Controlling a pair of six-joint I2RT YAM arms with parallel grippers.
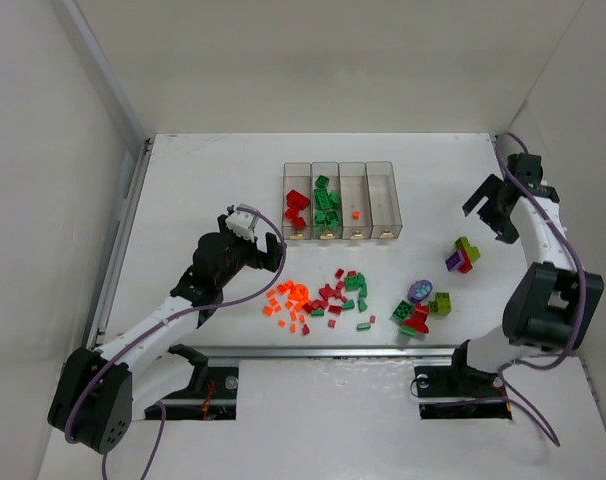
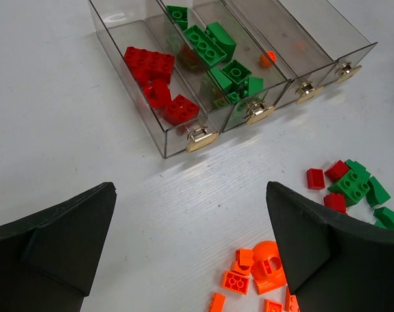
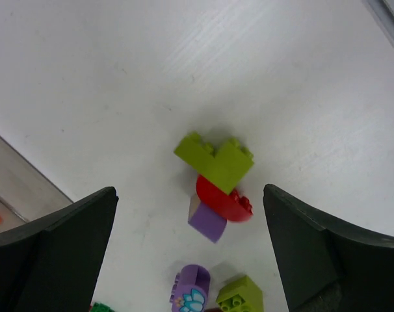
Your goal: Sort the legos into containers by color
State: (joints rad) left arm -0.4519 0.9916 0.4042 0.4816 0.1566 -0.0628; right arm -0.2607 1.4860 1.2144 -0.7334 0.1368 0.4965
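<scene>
The right gripper swings over, turns and comes down astride the clump's lime end next, as that end sits below it, to its left in the top view.
Four clear containers (image 1: 340,200) stand in a row at the back centre. The leftmost (image 2: 155,71) holds red legos, the second (image 2: 213,49) green ones, and the third a single orange bit (image 2: 268,57). Loose orange legos (image 1: 288,297) lie next to a mix of red and green ones (image 1: 343,295). My left gripper (image 1: 263,240) hovers open and empty left of the bins, with the orange legos (image 2: 262,266) by its right finger. The right gripper (image 1: 491,215) is open and empty above a stuck-together lime, red and purple clump (image 3: 216,166), also visible from above (image 1: 466,255).
A further group with a purple round piece (image 1: 420,291), lime, green and red bricks lies at the front right. White walls enclose the table; a metal strip (image 1: 123,240) runs along its left edge. The arm mounts sit at the near edge.
</scene>
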